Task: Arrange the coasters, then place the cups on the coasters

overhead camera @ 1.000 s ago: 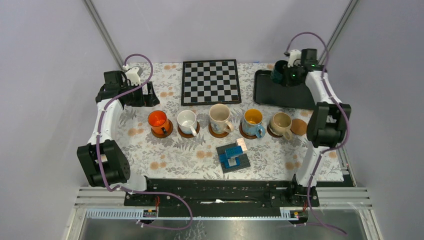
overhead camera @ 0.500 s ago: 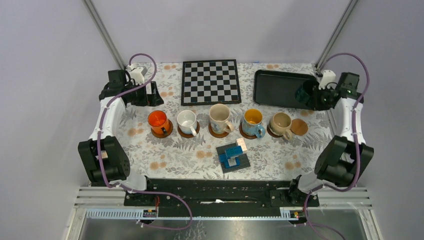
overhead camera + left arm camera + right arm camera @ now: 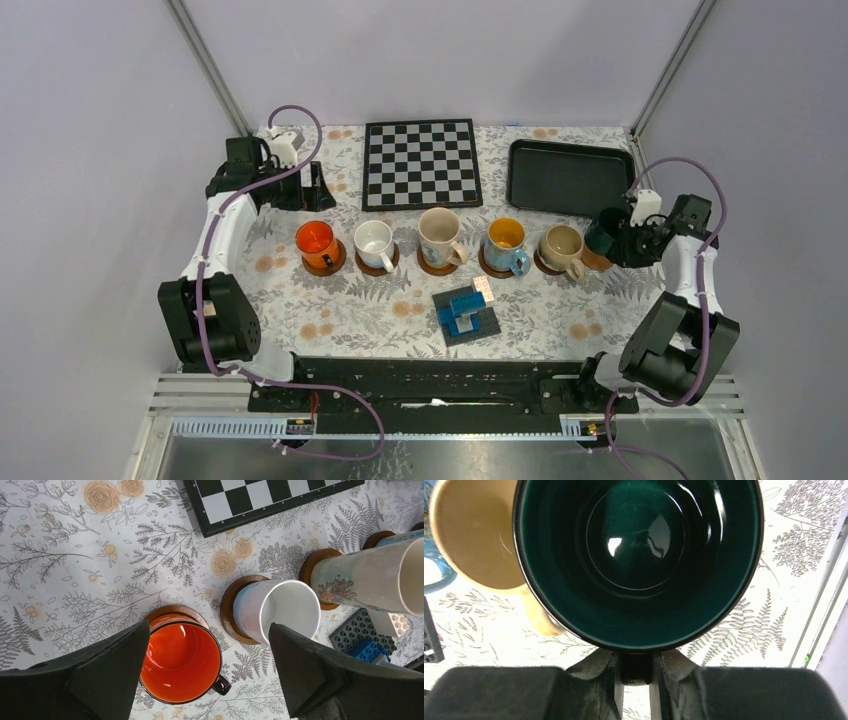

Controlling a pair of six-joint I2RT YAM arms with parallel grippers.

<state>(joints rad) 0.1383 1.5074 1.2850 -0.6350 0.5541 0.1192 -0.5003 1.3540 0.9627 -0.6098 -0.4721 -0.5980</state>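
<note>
The green cup in my right gripper needs to go down onto the bare coaster [image 3: 597, 260] beside the beige cup next, because every other coaster has a cup on it. Then I need to let go of the green cup's handle.
Five cups stand in a row on brown coasters: orange [image 3: 315, 241], white [image 3: 374, 240], patterned cream [image 3: 437, 236], blue [image 3: 506, 240] and beige [image 3: 561, 245]. My right gripper [image 3: 622, 241] is shut on the handle of the dark green cup [image 3: 603, 231], upright at the row's right end, just right of the beige cup. It covers most of a sixth coaster [image 3: 596, 264]; I cannot tell whether they touch. The right wrist view looks into the green cup [image 3: 636, 555], its handle pinched in the gripper [image 3: 636, 672]. My left gripper [image 3: 305, 190] is open behind the orange cup [image 3: 180, 662].
A chessboard [image 3: 421, 163] lies at the back centre and a black tray [image 3: 570, 178] at the back right. A grey plate with blue bricks [image 3: 466, 313] sits in front of the row. Slanted frame posts rise at both back corners.
My right arm has carried the dark green cup from over the black tray forward to the right end of the row, beside the beige cup. The left arm drifted slightly to the right.
</note>
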